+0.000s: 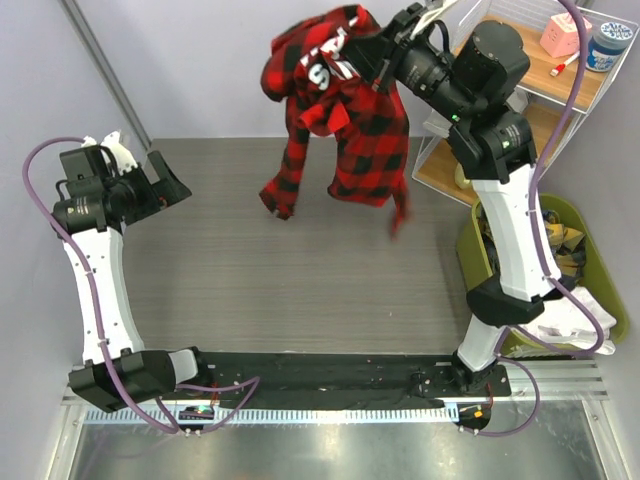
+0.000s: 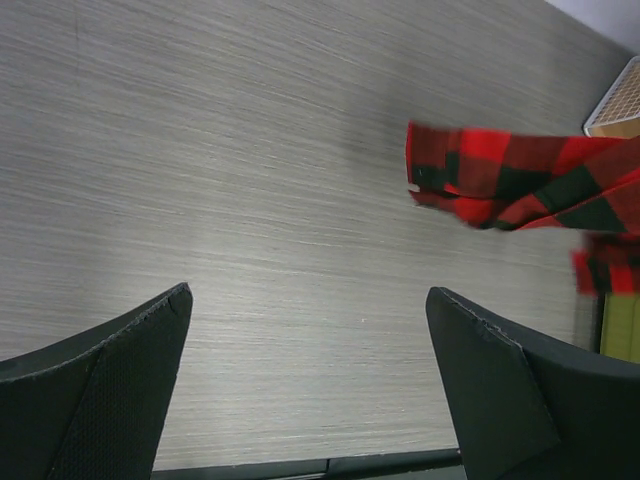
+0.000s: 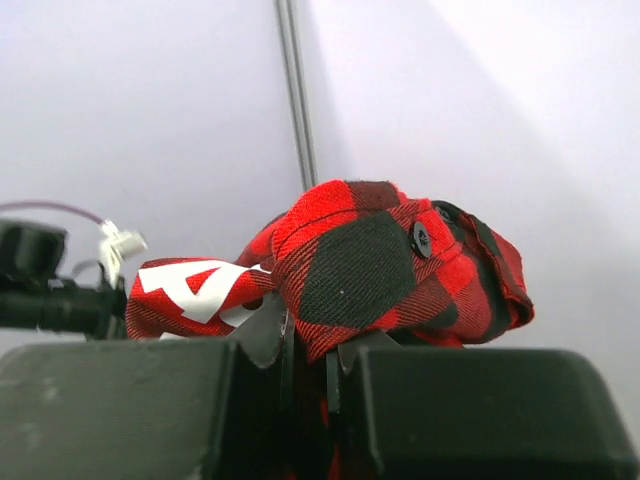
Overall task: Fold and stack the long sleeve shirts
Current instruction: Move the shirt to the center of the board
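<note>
The right gripper lowers toward the middle of the table next, since the flannel shirt (image 1: 350,130) still hangs in the air.
A red-and-black check flannel shirt (image 1: 350,130) with white lettering hangs in the air over the far part of the table. My right gripper (image 1: 372,45) is shut on a bunched fold of it near the top; in the right wrist view the cloth (image 3: 380,260) is pinched between the jaws. A sleeve (image 1: 285,180) dangles down toward the table. My left gripper (image 1: 165,180) is open and empty at the left, above the bare table; the shirt's lower part (image 2: 520,180) shows at the right of the left wrist view.
A grey wood-grain table (image 1: 250,270) lies below. A wire shelf (image 1: 540,70) with a pink item and a jar stands at the back right. A green bin (image 1: 585,260) with cloth in it stands to the right of the right arm.
</note>
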Robot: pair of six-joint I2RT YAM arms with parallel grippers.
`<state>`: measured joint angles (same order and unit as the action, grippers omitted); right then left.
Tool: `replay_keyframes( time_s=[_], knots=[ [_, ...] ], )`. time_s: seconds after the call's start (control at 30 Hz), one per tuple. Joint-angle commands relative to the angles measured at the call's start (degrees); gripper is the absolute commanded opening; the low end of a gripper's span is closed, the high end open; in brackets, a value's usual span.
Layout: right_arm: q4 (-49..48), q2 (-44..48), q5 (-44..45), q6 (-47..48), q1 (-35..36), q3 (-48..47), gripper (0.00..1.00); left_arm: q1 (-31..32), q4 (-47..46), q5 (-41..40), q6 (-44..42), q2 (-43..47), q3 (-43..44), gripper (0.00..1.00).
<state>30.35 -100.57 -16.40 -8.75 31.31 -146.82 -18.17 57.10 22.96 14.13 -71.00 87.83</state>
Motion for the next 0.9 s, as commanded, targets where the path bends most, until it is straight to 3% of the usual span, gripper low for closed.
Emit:
replay_keyframes(
  time_s=[0.0,0.17,0.27,0.3,0.33,0.4,0.43,0.47,0.57,0.7,0.77,0.87],
  knots=[
    [-13.11,-3.48,6.19,0.22,5.77,-4.0,0.01,-0.98,-2.87,2.0,1.69,1.04,-0.21,1.0],
    [-16.55,0.19,12.0,1.71,7.27,3.81,0.01,-1.78,-2.52,1.74,0.73,2.71,-0.55,1.0],
    [-16.02,5.8,14.82,2.95,7.27,16.35,0.02,-1.78,-2.35,2.79,-1.2,4.2,-1.95,1.0],
    [-16.02,7.74,14.21,3.82,7.27,25.53,0.11,-1.78,-2.08,4.01,-2.69,4.38,-2.4,1.0],
    [-14.72,9.5,12.38,4.79,7.19,30.49,0.38,-1.86,-1.65,6.2,-3.75,4.64,-2.84,1.0],
    [-11.99,14.34,11.48,7.94,7.01,44.6,0.67,-1.78,-0.33,8.41,-8.12,5.17,-4.51,1.0],
    [-9.37,15.92,11.57,8.48,5.79,49.39,0.92,-1.78,0.29,10.24,-9.98,5.35,-5.21,1.0],
    [-8.12,19.5,11.57,8.58,4.74,57.71,0.99,-1.78,2.47,11.39,-12.17,5.61,-6.61,1.0],
    [-1.89,23.22,5.43,7.35,-3.08,65.59,1.0,-1.69,6.6,13.24,-23.59,5.61,-9.51,1.0],
    [4.27,24.2,-0.55,10.14,-5.91,71.22,1.0,-1.52,10.75,15.09,-34.86,4.73,-17.67,1.0],
    [4.19,22.8,-4.06,11.3,-5.91,72.55,1.0,-0.64,8.57,16.06,-36.19,4.65,-20.67,1.0],
    [2.17,18.67,-5.04,11.74,-5.91,73.96,0.97,2.26,0.49,15.45,-30.86,2.02,-24.72,0.97]
  ],
)
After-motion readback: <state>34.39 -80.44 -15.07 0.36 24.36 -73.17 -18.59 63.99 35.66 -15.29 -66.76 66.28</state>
